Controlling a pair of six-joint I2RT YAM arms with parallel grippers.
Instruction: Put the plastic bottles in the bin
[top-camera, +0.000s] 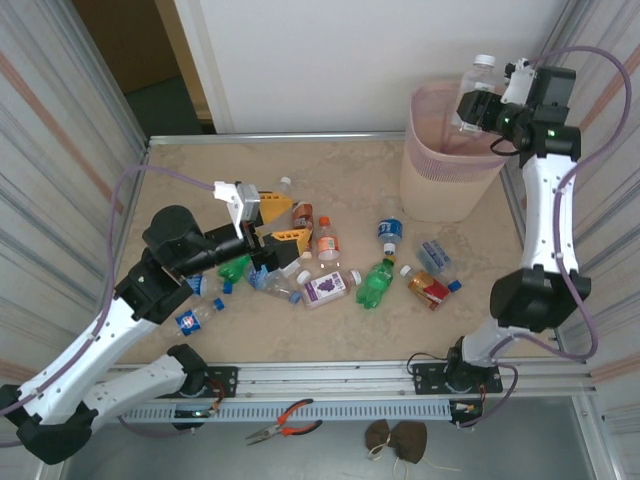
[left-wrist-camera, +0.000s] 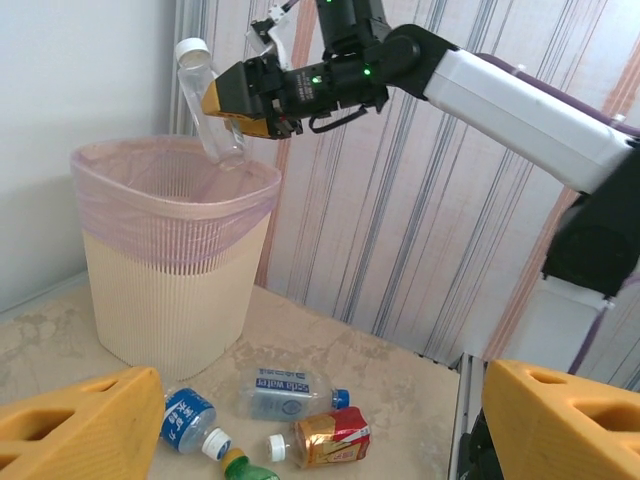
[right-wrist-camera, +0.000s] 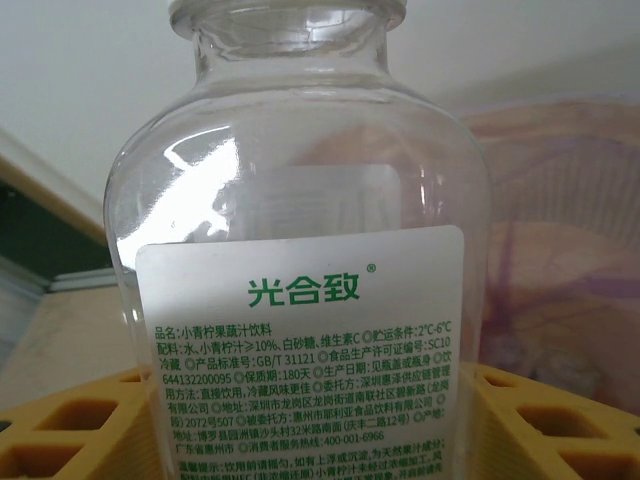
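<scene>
I should next lower my right gripper into the bin's opening, tip its fingers downward and let go of the clear bottle (top-camera: 477, 82), because it is still above the bin's rim.
My right gripper (top-camera: 482, 108) is shut on a clear plastic bottle (top-camera: 477, 82) with a white cap, held nearly upright over the rim of the pale pink bin (top-camera: 450, 165). In the right wrist view that bottle (right-wrist-camera: 300, 250) sits between the yellow fingers (right-wrist-camera: 70, 430), with the pink bag of the bin (right-wrist-camera: 570, 250) behind it. Several more bottles lie on the table, among them a green one (top-camera: 377, 283) and a purple-labelled one (top-camera: 328, 287). My left gripper (top-camera: 285, 224) hangs open above the left part of that cluster with nothing between its fingers.
In the left wrist view the bin (left-wrist-camera: 170, 270) stands on the table, with a soda-water bottle (left-wrist-camera: 285, 392), a red-and-gold bottle (left-wrist-camera: 325, 437) and a blue-labelled bottle (left-wrist-camera: 188, 420) lying near its base. Striped walls close both sides. Pliers (top-camera: 285, 422) lie below the front rail.
</scene>
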